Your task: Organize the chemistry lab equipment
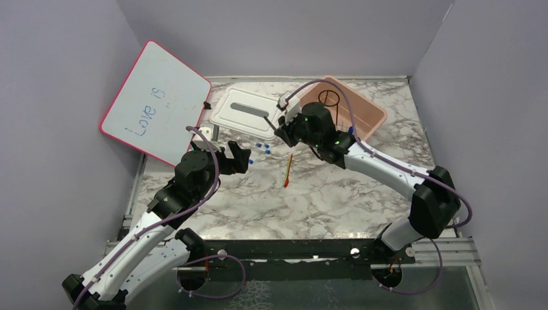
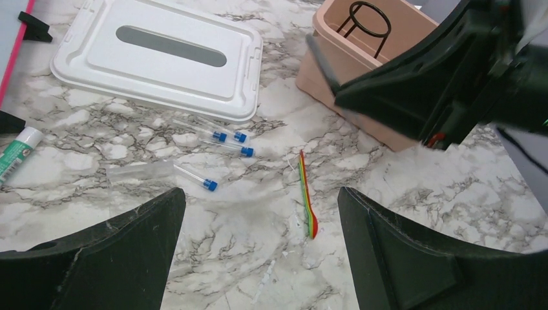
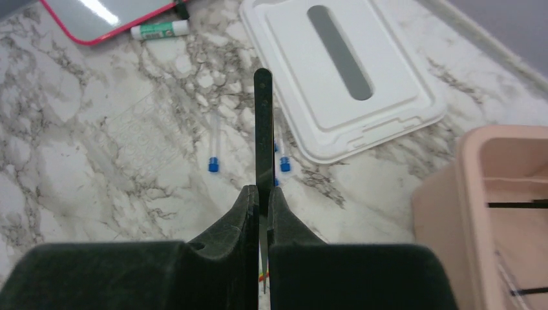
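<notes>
The pink bin already holds the ring stand, so my right gripper will move the metal strip (image 3: 263, 129) over the bin's rim, down inside, to release it.
My right gripper (image 1: 279, 132) is shut on a thin dark metal strip (image 3: 263, 129), held above the table between the white lid and the pink bin; the strip also shows in the left wrist view (image 2: 321, 61). A black wire ring stand (image 1: 328, 98) stands inside the pink bin (image 1: 369, 115). Several clear glass tubes with blue caps (image 2: 226, 137) lie in front of the lid, one apart from the others (image 2: 194, 175). A thin red, yellow and green stick (image 2: 308, 203) lies to their right. My left gripper (image 1: 240, 155) is open and empty, above the table just before the tubes.
A white lid (image 1: 242, 111) lies at the back centre. A pink-framed whiteboard (image 1: 155, 100) leans at the back left. A glue stick (image 2: 16, 152) lies by the whiteboard. A clear plastic piece (image 2: 139, 173) lies next to the nearest tube.
</notes>
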Robot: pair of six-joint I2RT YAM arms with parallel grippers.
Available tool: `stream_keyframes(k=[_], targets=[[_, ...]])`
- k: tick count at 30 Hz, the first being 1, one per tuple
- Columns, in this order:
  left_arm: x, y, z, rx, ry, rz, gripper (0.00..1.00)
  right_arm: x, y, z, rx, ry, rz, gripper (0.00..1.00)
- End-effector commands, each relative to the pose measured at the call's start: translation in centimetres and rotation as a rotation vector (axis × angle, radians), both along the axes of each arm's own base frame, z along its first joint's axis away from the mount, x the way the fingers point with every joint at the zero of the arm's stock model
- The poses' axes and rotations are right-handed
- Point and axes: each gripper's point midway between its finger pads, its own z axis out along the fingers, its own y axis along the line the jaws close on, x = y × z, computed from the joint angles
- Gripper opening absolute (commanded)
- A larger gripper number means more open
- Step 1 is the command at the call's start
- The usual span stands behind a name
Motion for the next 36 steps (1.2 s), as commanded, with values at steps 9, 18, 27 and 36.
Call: stream_keyframes(k=[9,18,27,36], targets=[[-1.1,-2.2,1.9,-0.058,-0.013,-0.127,0.9,4.3,-12.5,8.1,-0.041,-0.123,-0.185,0.02],[-1.9,-2.5,2.4,-0.057,0.004,-0.17,0.91,5.7,-19.2,7.6,-0.036,0.004,-0.254,0.03],[-2.9,-3.6,1.3,-0.061,0.051,-0.248,0.91,4.4,-19.5,4.5,-0.089,0.121,-0.188,0.03],[-3.8,-5.4,0.2,-0.091,0.1,-0.337,0.91,6.3,-19.2,-1.7,-0.17,0.282,-0.129,0.03]])
